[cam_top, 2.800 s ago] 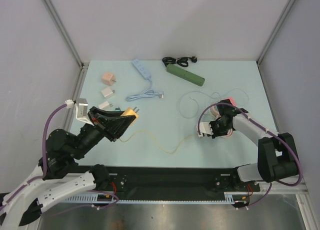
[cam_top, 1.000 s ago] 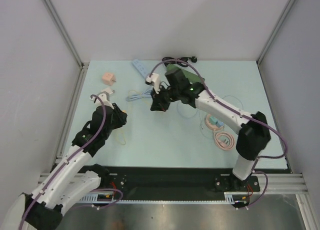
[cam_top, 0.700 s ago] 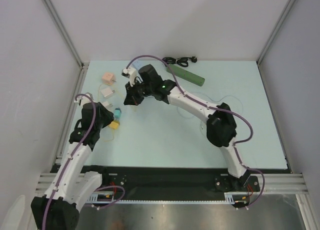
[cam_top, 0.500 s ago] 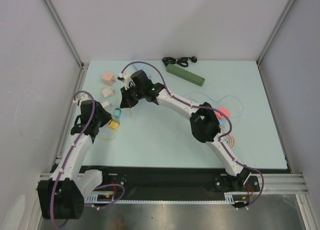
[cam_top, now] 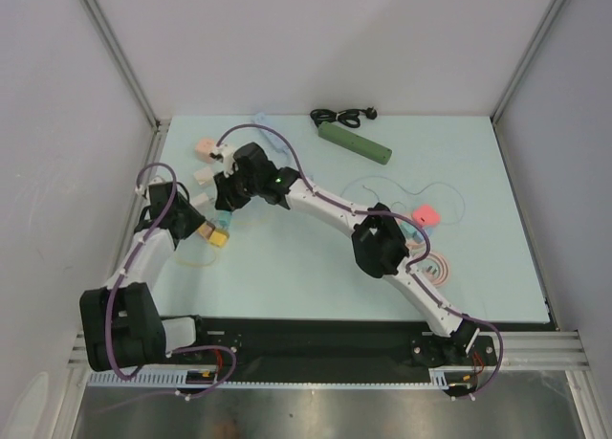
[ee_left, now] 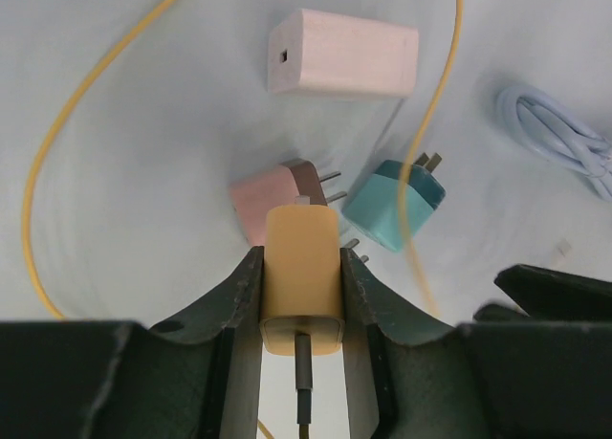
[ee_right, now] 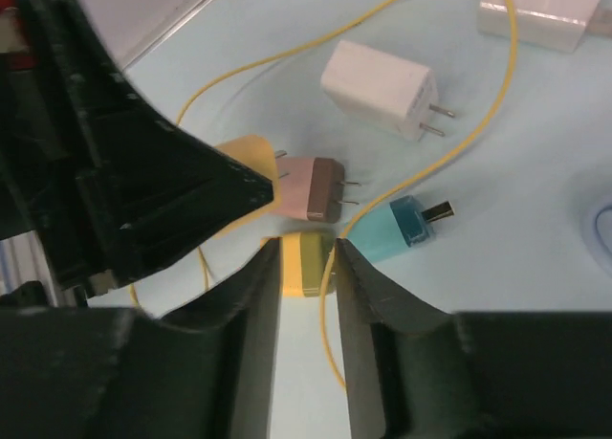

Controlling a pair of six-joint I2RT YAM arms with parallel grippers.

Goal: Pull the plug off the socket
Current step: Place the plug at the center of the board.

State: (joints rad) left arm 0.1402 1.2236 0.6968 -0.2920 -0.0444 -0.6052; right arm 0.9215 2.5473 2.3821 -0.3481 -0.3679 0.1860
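Note:
My left gripper lowers the yellow charger block onto the bare surface [cam_top: 192, 241] [ee_left: 196, 251] beside the pink and brown charger next, then opens.
In the left wrist view my left gripper [ee_left: 301, 257] is shut on a yellow charger block [ee_left: 301, 286], one finger on each side. A dark grey cable plug [ee_left: 303, 358] sits in the block's near end, with a yellow cable [ee_left: 435, 104] trailing over the table. My right gripper [ee_right: 306, 252] is open with a narrow gap. It hangs just beside the left gripper [ee_right: 143, 190], above a second yellow and olive block [ee_right: 308, 265] on the table. In the top view both grippers meet at the table's left side, the right gripper [cam_top: 224, 208] coming from the far side.
A pink and brown charger [ee_left: 277, 198], a teal charger [ee_left: 394, 208] and a pale pink block [ee_left: 344, 52] lie close ahead. A white charger [ee_right: 378, 85] lies nearby. Farther off are a green power strip [cam_top: 355, 142], a black cord [cam_top: 344, 117] and a coiled cable [cam_top: 436, 265].
My right arm has swung left across the table to the left gripper, and its jaws have parted a little. My left arm drew back to the left edge, still holding the yellow charger.

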